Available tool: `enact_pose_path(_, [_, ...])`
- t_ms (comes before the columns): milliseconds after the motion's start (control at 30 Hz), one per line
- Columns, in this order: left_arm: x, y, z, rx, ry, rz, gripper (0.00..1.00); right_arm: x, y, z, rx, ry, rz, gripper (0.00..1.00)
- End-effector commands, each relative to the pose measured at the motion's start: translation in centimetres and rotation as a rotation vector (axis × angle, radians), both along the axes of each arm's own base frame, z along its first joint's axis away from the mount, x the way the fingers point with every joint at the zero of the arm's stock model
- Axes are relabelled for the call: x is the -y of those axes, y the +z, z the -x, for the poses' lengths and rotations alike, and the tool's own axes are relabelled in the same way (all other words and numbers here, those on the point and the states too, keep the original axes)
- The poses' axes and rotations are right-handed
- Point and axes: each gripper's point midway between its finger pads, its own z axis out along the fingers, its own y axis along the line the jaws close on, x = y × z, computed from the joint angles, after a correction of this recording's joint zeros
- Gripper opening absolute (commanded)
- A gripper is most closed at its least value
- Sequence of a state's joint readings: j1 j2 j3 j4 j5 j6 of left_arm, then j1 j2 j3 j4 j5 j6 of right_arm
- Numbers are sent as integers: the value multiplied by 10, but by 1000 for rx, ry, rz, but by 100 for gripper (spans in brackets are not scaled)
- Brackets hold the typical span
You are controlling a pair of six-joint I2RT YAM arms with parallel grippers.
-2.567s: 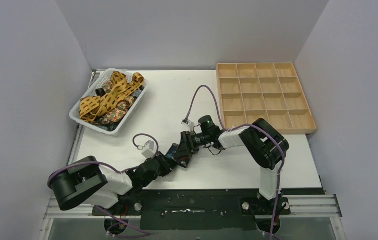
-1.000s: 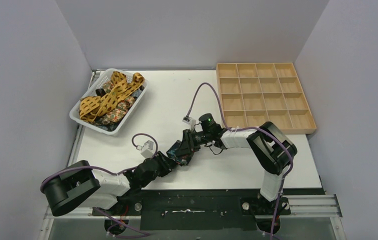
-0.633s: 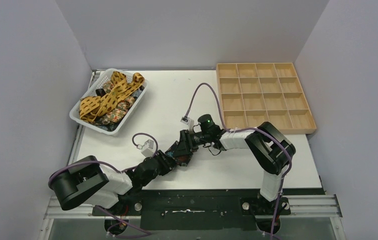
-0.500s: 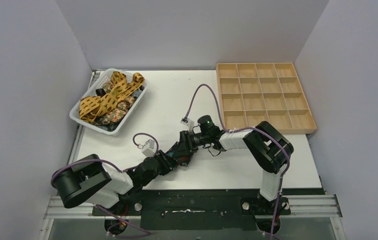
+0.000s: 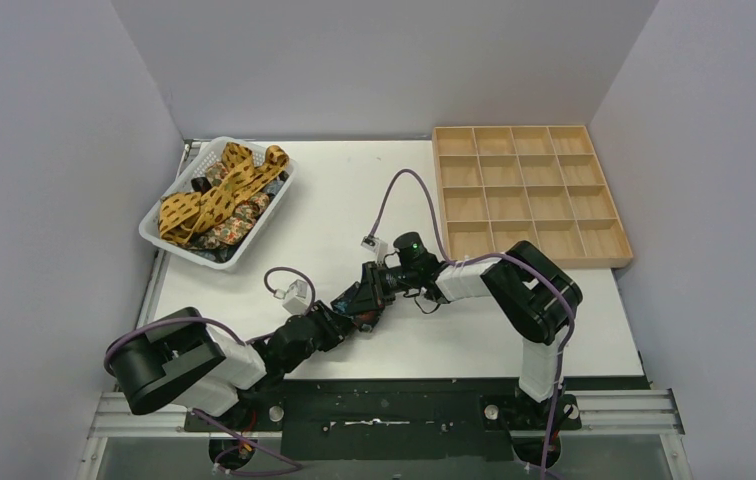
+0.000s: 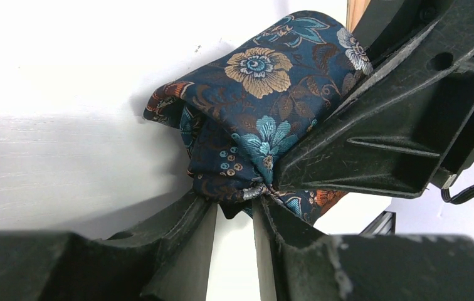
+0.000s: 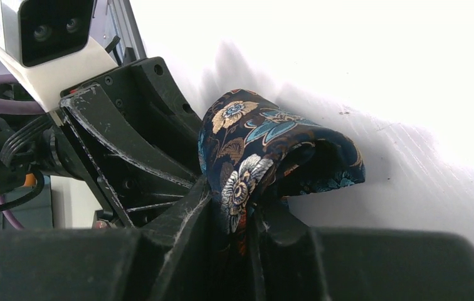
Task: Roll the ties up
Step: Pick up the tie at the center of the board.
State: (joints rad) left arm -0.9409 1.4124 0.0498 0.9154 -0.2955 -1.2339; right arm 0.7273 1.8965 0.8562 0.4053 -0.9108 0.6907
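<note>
Next, my right gripper lifts and lowers the tie (image 5: 356, 308) into the tray's nearest empty section (image 5: 469, 239), outward of the gripper, to its right in the top view.
A dark navy floral tie (image 6: 266, 94) lies bunched in a loose fold on the white table (image 5: 354, 200), near its front middle. My left gripper (image 6: 233, 202) is shut on the fold's lower edge, with fabric pinched at its fingertips. From the opposite side, my right gripper (image 7: 231, 216) is shut on the same tie (image 7: 266, 144), and a strip of cloth runs down between its fingers. In the top view the two grippers meet tip to tip, left gripper (image 5: 339, 322) and right gripper (image 5: 366, 298), and they hide most of the tie (image 5: 356, 308). More ties, mustard and floral, fill the white basket (image 5: 159, 240).
The basket stands at the back left by the wall. A wooden tray with several compartments (image 5: 524, 190) sits at the back right. Purple cables (image 5: 404, 185) loop over the table above both wrists. The table's front edge lies just in front of the left wrist.
Both grippers stay together on the tie at the same spot. The left arm's shoulder link has shifted slightly to the right. The tie has not visibly moved.
</note>
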Motion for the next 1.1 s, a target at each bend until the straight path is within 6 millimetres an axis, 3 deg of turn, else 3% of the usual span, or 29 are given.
enact_pose_path(0, [2,10,-14,40,41,2,29,-12,12,48,-75,156,-30,6])
enact_pose_path(100, [1,9,-14,35,41,-7,31,-13,18,46,-60,149,-29,0])
enact_pose_path(233, [3,10,-13,31,25,-24,38,-11,24,36,-14,107,-1,0])
enact_pose_path(600, [-7,1,2,-9,0,-46,44,6,35,-10,43,-67,36,0])
enact_pose_path(1067, [-9,7,6,1,-13,-38,47,17,36,-25,38,-127,22,0])
